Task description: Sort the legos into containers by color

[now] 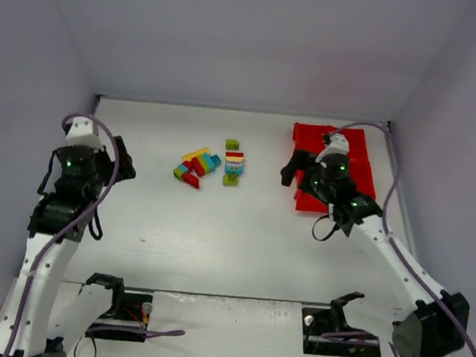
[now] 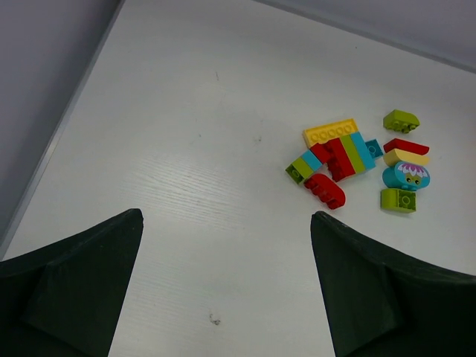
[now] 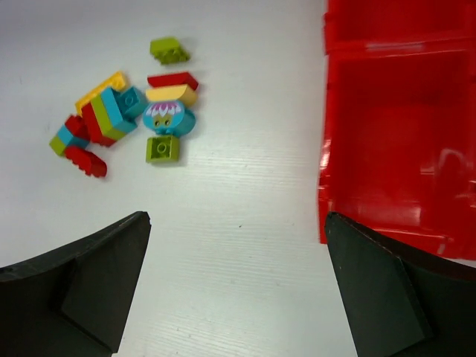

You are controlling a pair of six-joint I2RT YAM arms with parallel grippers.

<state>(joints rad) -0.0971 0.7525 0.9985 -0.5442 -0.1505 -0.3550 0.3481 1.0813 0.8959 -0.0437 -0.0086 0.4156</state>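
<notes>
Next, my right gripper will swing left in the top view and descend around the clear sides of the near green brick (image 3: pixel 162 149), which lies below it there.
A loose heap of legos (image 1: pixel 210 165) in red, yellow, green and teal lies on the white table at centre; it also shows in the left wrist view (image 2: pixel 355 156) and the right wrist view (image 3: pixel 123 111). The red tray (image 1: pixel 357 144) stands at the right, and one bin of it (image 3: pixel 394 149) looks empty. My left gripper (image 1: pixel 126 161) is open and empty, left of the heap. My right gripper (image 1: pixel 292 168) is open and empty, between the heap and the tray's left wall. My right arm hides part of the tray.
Grey walls close the table at the back, left and right. Bare white table (image 1: pixel 215 244) lies between the heap and the arm bases. A lone green brick (image 1: pixel 232 144) sits just behind the heap.
</notes>
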